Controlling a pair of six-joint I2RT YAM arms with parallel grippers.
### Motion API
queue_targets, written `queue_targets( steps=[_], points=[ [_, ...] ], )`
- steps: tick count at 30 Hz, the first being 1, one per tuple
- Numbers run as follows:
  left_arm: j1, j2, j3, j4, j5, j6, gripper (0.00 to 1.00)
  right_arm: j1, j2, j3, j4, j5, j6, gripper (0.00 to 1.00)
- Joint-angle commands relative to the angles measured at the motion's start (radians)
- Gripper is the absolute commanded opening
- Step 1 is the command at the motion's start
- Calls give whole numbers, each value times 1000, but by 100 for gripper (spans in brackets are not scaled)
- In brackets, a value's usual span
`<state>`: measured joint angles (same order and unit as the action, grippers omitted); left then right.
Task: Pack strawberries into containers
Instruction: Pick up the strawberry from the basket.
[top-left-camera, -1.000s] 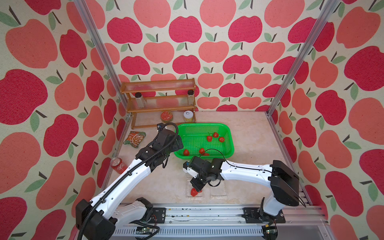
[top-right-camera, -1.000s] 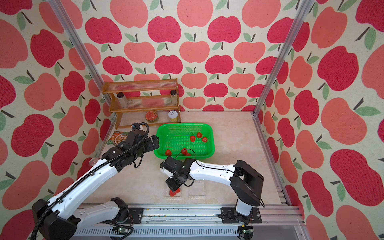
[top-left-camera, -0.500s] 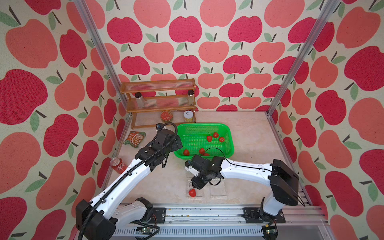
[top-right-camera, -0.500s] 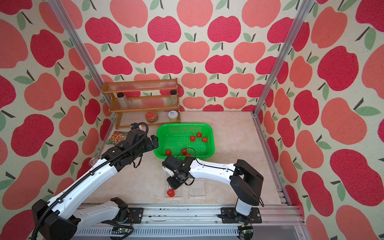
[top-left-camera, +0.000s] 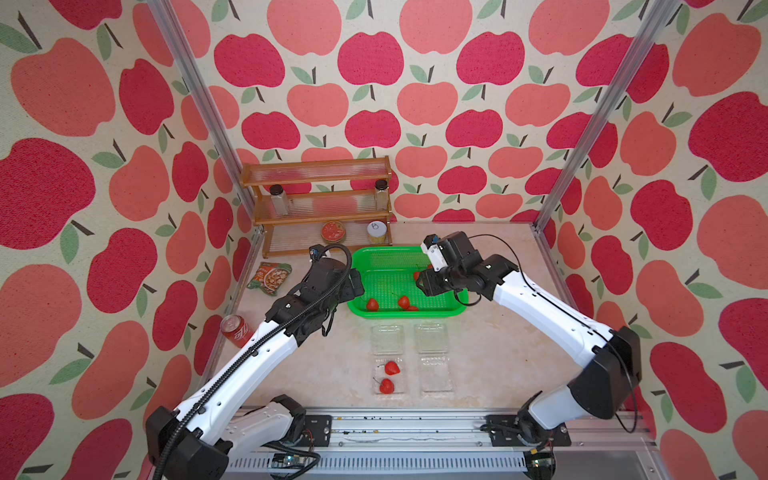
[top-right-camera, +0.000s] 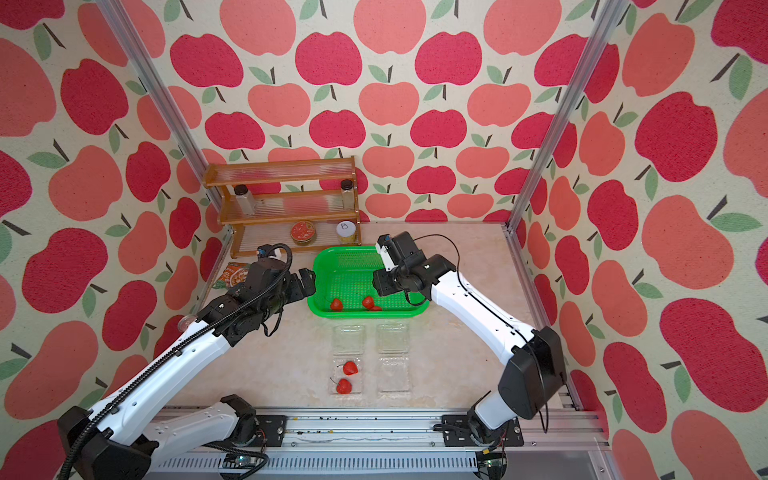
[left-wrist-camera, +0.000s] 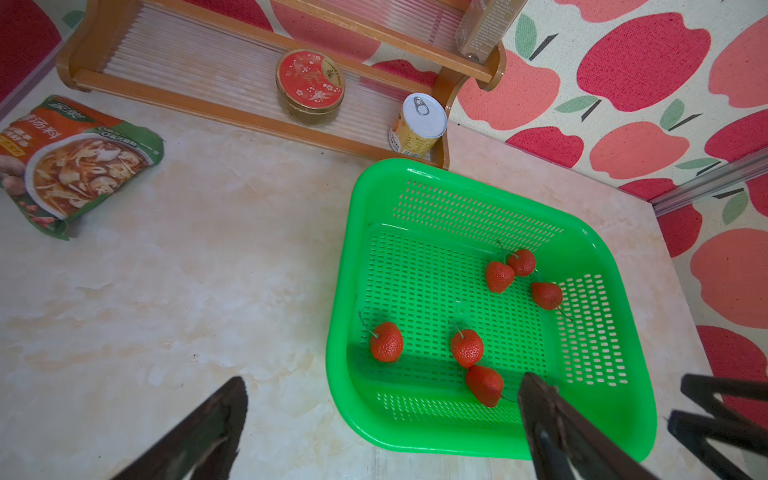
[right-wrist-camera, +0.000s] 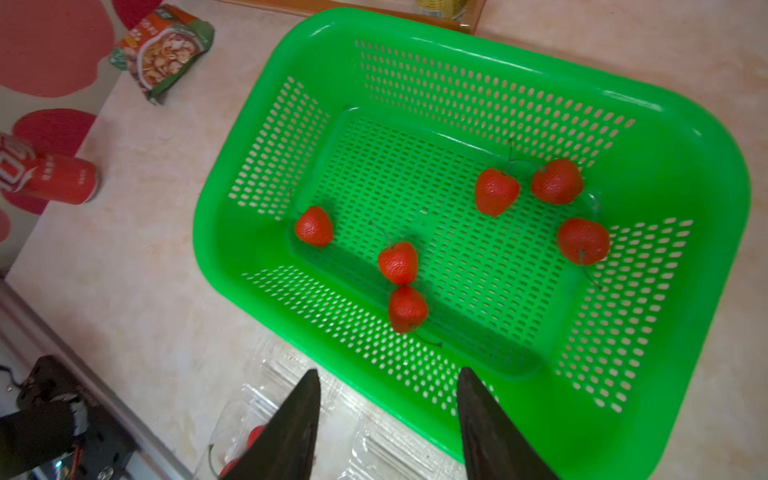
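Observation:
My right gripper is above and inward of the thin green stem (right-wrist-camera: 510, 153) of the back cluster's innermost strawberry. It needs to move outward and down onto that stem.
Several strawberries (left-wrist-camera: 467, 347) (right-wrist-camera: 397, 262) lie in the green basket (top-left-camera: 399, 314) (left-wrist-camera: 345, 291) (right-wrist-camera: 216, 249). Two clear containers lie open in front of it. The left container (top-left-camera: 376, 388) (top-right-camera: 334, 388) holds two strawberries (top-left-camera: 392, 368) (top-right-camera: 343, 385). The right container (top-left-camera: 435, 374) (top-right-camera: 392, 374) is empty. My right gripper (right-wrist-camera: 389, 374) (top-left-camera: 422, 282) hangs open and empty above the basket's front rim. The left gripper (left-wrist-camera: 384, 384) (top-left-camera: 355, 284) is wide open and empty over the basket's left front corner.
A red soda can (top-left-camera: 235, 331) and a soup packet (top-left-camera: 270, 278) lie by the left wall. A wooden rack (top-left-camera: 320, 208) at the back carries jars, a red tin (top-left-camera: 333, 231) and a can (top-left-camera: 376, 232).
The right gripper opened, left a strawberry in the left container, then rose and swung back over the basket. The left arm has barely moved.

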<state>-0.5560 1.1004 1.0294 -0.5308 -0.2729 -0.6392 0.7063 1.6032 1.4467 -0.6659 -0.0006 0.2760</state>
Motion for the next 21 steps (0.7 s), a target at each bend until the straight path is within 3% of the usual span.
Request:
queue_targets(
  steps=[1,7,14,21],
  points=[
    [10,41,29,-1,17,13,99,-47,179,87,-48,30,-97,54],
    [44,72,34,14,52,39,100,-130,394,217,4,-20,-96,54],
    [119,97,13,45,121,46,100,-137,594,422,-21,0,-113,52],
    [149,117,14,43,140,63,100,-143,677,506,-15,-14,-88,48]
  ],
)
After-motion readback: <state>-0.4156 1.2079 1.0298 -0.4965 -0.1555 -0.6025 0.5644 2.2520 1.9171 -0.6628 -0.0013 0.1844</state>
